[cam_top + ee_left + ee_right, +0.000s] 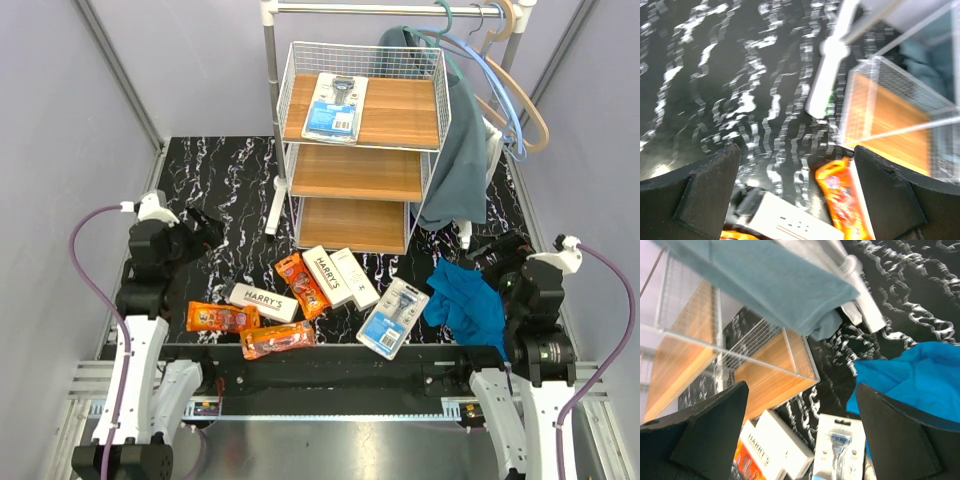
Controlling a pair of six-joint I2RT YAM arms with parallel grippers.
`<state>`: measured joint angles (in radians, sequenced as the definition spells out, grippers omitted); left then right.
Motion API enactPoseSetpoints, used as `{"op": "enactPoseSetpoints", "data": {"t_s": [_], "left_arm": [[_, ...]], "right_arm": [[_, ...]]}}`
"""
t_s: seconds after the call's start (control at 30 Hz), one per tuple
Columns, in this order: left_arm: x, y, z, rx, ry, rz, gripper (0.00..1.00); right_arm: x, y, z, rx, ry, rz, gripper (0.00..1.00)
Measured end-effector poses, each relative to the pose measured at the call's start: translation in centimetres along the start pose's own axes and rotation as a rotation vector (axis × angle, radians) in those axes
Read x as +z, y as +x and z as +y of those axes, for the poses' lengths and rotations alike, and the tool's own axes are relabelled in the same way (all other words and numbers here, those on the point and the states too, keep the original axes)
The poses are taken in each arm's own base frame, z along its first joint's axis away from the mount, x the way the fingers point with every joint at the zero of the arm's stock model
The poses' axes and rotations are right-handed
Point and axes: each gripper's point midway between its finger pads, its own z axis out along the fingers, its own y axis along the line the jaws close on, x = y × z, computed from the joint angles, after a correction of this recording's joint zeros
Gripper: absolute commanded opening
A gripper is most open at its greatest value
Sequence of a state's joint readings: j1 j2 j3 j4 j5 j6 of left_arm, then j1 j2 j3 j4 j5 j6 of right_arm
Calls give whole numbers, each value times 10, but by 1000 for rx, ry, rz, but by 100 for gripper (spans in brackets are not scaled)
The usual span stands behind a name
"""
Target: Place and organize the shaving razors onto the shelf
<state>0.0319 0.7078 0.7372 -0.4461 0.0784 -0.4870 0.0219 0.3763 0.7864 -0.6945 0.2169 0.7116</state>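
My left gripper swings over the white boxes next, down onto the narrow razor handle of the second blister card, below it and to its right in the top view.
The shelf (360,172) stands at the back of the black marble table, with one blister-card razor (336,107) on its top board. In front of it lie a second blister card (393,317), three white HARRY'S boxes (263,301) (327,275) (356,277) and three orange bags (222,317) (277,340) (302,285). My left gripper (205,228) hovers open at the left. In its wrist view an orange bag (847,197) and a white box (792,220) lie below it. My right gripper (495,250) is open at the right, by the blue cloth (839,455).
A bright blue cloth (468,300) lies crumpled beside the right arm. A white clothes rail (270,110) with hangers (505,85) and a grey-blue garment (458,150) stands behind and right of the shelf. Grey walls enclose the table on three sides.
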Motion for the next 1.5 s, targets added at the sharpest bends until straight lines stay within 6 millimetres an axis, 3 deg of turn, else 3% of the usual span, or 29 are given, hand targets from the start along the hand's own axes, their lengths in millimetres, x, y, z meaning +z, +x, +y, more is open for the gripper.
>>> {"op": "enactPoseSetpoints", "data": {"t_s": [0.13, 0.3, 0.6, 0.7, 0.8, 0.97, 1.13, 1.2, 1.4, 1.5], "left_arm": [[-12, -9, -32, -8, 128, 41, 99], [-20, 11, -67, 0, 335, 213, 99], [-32, 64, -74, -47, 479, 416, 99], [-39, 89, -68, -59, 483, 463, 99], [-50, 117, -77, -21, 510, 533, 99], [-84, 170, -110, 140, 572, 651, 99], [-124, 238, -137, 394, 562, 747, 99], [-132, 256, -160, 491, 548, 755, 99], [-114, 303, -238, 651, 489, 691, 99], [-105, 317, -258, 692, 490, 669, 99]], "right_arm": [[-6, 6, 17, -33, -48, 95, 100], [-12, 33, 22, -60, -97, 239, 100], [-28, 110, 7, -18, -194, 524, 100], [-33, 133, -2, 7, -195, 608, 100], [-39, 149, -14, 36, -174, 654, 100], [-47, 156, -21, 81, -160, 654, 100], [-42, 158, -24, 93, -120, 666, 100], [-37, 160, -25, 94, -95, 685, 100], [-28, 152, -18, 83, -81, 685, 100], [-28, 141, -8, 70, -117, 650, 100]]}}
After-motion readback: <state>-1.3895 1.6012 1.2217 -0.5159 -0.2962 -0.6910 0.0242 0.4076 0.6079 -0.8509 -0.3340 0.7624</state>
